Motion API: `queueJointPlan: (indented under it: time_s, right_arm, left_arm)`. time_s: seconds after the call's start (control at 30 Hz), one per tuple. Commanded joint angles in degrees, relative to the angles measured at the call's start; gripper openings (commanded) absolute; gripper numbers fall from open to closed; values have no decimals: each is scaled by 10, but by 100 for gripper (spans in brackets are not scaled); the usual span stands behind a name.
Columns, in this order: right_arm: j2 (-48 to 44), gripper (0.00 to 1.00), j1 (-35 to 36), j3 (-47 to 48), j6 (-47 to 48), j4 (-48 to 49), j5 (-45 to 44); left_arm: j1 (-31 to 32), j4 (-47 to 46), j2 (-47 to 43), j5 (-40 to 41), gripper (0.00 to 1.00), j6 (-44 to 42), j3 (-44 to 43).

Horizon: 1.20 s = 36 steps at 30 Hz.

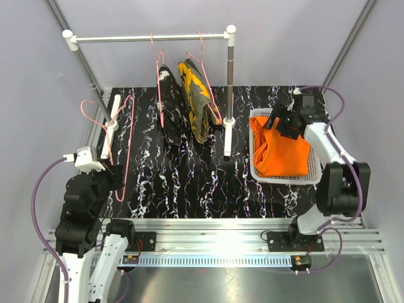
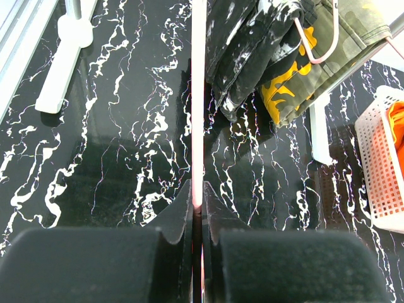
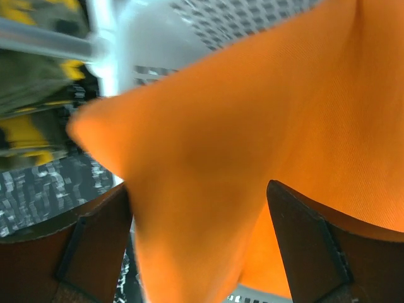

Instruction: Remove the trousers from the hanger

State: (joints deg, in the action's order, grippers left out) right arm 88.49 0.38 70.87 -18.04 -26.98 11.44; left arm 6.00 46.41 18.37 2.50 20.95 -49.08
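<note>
The bar's bare part (image 1: 108, 39) is outward of my left gripper, so my gripper should move outward, hook the empty hanger (image 1: 130, 126) over that part and let go of the hanger.
Two trousers hang on pink hangers from the white rail (image 1: 151, 38): black ones with white specks (image 1: 170, 107) (image 2: 252, 44) and olive camouflage ones (image 1: 197, 101) (image 2: 303, 82). The bright orange trousers (image 1: 284, 154) (image 3: 252, 113) lie in the white basket (image 1: 287, 180). My right gripper (image 1: 283, 123) (image 3: 199, 214) hovers over the basket's far end, open, its jaws wide apart with orange cloth bulging between them. My left gripper (image 1: 113, 172) (image 2: 197, 202) is shut on the thin rod of an empty pink hanger (image 1: 130, 126) (image 2: 198, 95) at the left of the table.
The rack's white feet (image 1: 112, 120) (image 2: 63, 63) and right post (image 1: 230, 76) stand on the black marbled tabletop. The basket (image 2: 379, 170) sits at the right edge. Grey walls close in on both sides.
</note>
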Motion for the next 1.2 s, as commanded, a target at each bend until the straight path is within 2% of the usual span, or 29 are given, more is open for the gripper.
queueJointPlan:
  time_s: [0.0,0.03,0.1,0.13,0.3,0.43,0.5,0.67,0.8,1.0,1.17]
  right_arm:
    - [47,89,1,8,-14,8,-63]
    - [69,88,1,8,-13,8,-101]
    - [100,86,8,27,5,-9,-112]
    - [139,84,17,39,12,-19,-159]
    - [250,85,82,112,39,-71,-286]
    - [327,85,93,137,40,-94,-310]
    - [331,85,94,125,40,-86,-309]
    - [251,87,93,112,36,-73,-267]
    - [164,99,94,138,35,-88,-238]
    - [46,100,92,169,45,-112,-227]
    - [-81,99,92,145,53,-115,-194]
  left_arm:
    - [1,-36,4,-8,0,-10,-7]
    - [1,-36,5,-9,0,-10,-8]
    - [1,-36,12,-8,0,-8,-14]
    - [1,-32,14,-2,0,-8,-18]
    - [1,-12,46,15,0,-10,-73]
    - [0,22,67,47,0,-13,-132]
    - [1,32,76,58,0,-20,-162]
    - [0,45,111,67,0,-32,-198]
    - [0,43,147,72,0,-46,-225]
    - [0,25,187,94,0,-69,-262]
    - [0,3,231,80,0,-82,-280]
